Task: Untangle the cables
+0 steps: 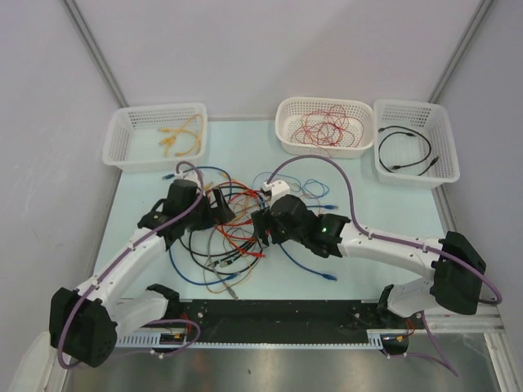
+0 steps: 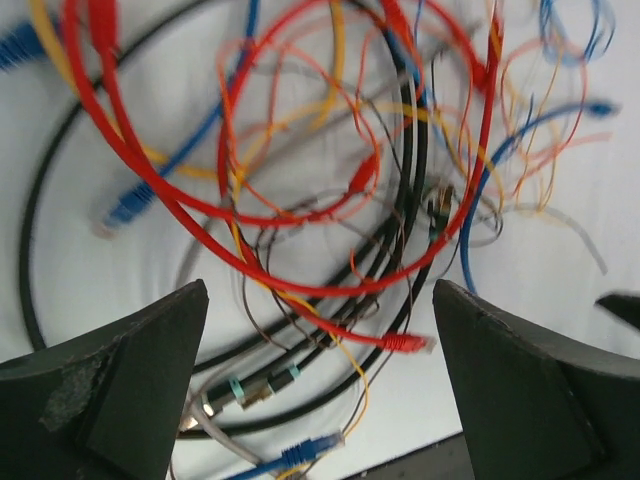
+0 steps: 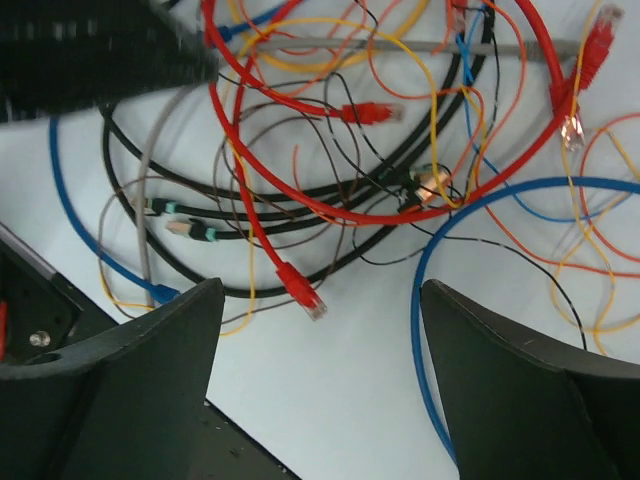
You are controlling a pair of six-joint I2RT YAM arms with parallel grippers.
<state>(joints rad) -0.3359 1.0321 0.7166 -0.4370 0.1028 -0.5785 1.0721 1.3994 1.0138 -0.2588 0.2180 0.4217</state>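
Observation:
Next, the left gripper lowers and shifts to the right in the top view, onto the red loop's near bend, since the loop lies atop the black cables.
The cables [image 1: 233, 241] lie in one tangled heap of red, orange, yellow, blue and black loops at the table's middle. My left gripper [image 1: 214, 208] hangs open over the heap's left part. In the left wrist view it [image 2: 320, 390] is empty, with a red plug [image 2: 405, 343], a blue plug [image 2: 310, 448] and black cables [image 2: 330, 340] below it. My right gripper [image 1: 263, 227] is open over the heap's right part. In the right wrist view it [image 3: 320, 380] is empty above bare table, with a red plug [image 3: 305, 292] just beyond it and a blue cable [image 3: 417, 306] by the right finger.
Three white baskets stand at the back. The left one [image 1: 122, 139] holds a yellow-orange cable [image 1: 181, 139], the middle one [image 1: 286, 135] holds thin red wires [image 1: 323, 126], and the right one [image 1: 445, 155] holds a black cable [image 1: 404, 151]. A black rail [image 1: 270, 318] runs along the near edge.

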